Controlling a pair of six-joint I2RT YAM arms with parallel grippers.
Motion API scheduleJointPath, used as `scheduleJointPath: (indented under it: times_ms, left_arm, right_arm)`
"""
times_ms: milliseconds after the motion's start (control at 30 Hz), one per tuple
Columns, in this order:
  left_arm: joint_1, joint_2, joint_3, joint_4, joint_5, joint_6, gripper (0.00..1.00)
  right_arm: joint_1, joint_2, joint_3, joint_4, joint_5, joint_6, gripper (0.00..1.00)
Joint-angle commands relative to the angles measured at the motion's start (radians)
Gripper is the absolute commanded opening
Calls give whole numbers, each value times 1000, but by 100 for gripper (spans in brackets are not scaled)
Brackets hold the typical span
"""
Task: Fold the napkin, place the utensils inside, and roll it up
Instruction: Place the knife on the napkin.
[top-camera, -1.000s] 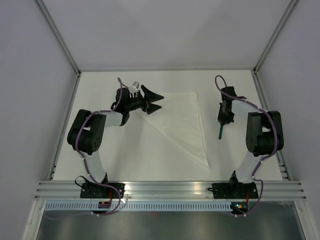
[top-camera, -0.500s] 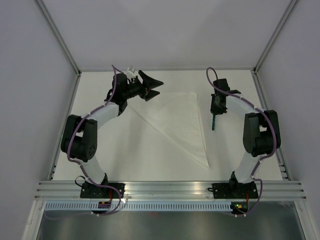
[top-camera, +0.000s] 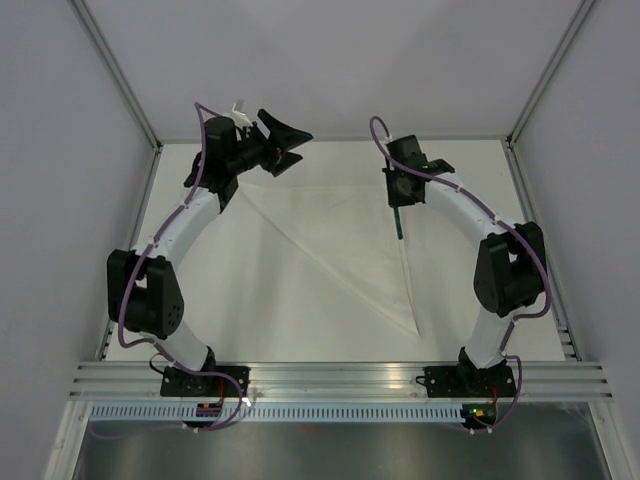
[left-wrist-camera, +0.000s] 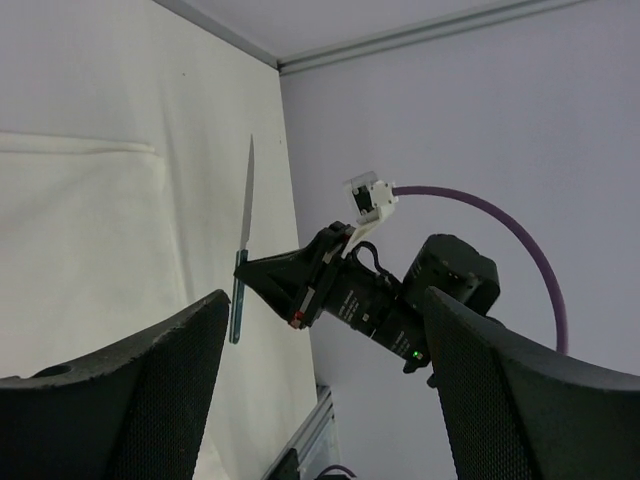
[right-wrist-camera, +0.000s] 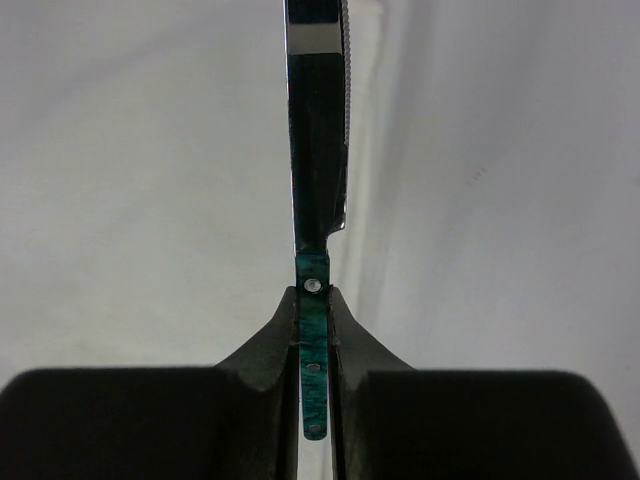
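My right gripper moves back over the napkin's long diagonal edge (top-camera: 328, 262) next, turning and lowering for the release, since the knife (top-camera: 399, 226) points at an angle to that edge.
The napkin (top-camera: 350, 240) lies folded into a white triangle in the middle of the table. My right gripper (top-camera: 397, 203) is shut on a knife (top-camera: 399, 226) with a teal-green handle, held over the napkin's far right edge. In the right wrist view the handle (right-wrist-camera: 313, 340) is pinched between the fingers and the blade (right-wrist-camera: 318, 120) points away, with the napkin (right-wrist-camera: 150, 150) to its left. My left gripper (top-camera: 293, 146) is open and empty, raised beyond the napkin's far left corner. Its view shows the knife (left-wrist-camera: 243, 240) and the napkin (left-wrist-camera: 80, 250).
White walls enclose the table on three sides, with a metal frame post (top-camera: 120, 85) at the back left. An aluminium rail (top-camera: 340, 378) runs along the near edge, where both arm bases are bolted. Purple cables loop off both wrists.
My right gripper has carried the knife left and farther back, from beside the napkin to over its right edge. My left gripper has lifted and moved back-left, away from the napkin.
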Motion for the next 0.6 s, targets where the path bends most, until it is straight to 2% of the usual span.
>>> scheduleJointPath:
  times_ms: [0, 300, 433, 567]
  left_arm:
    - [37, -85, 68, -158, -55, 74, 84]
    - [172, -165, 69, -269, -87, 115, 84]
    - [236, -176, 71, -289, -75, 121, 84]
    - [253, -177, 68, -298, -74, 129, 84]
  right_arm:
    - [118, 49, 133, -61, -23, -58, 0]
    - [324, 278, 334, -87, -48, -172, 0]
    - [355, 333, 377, -95, -86, -207, 1]
    - [396, 358, 414, -121, -97, -253, 1]
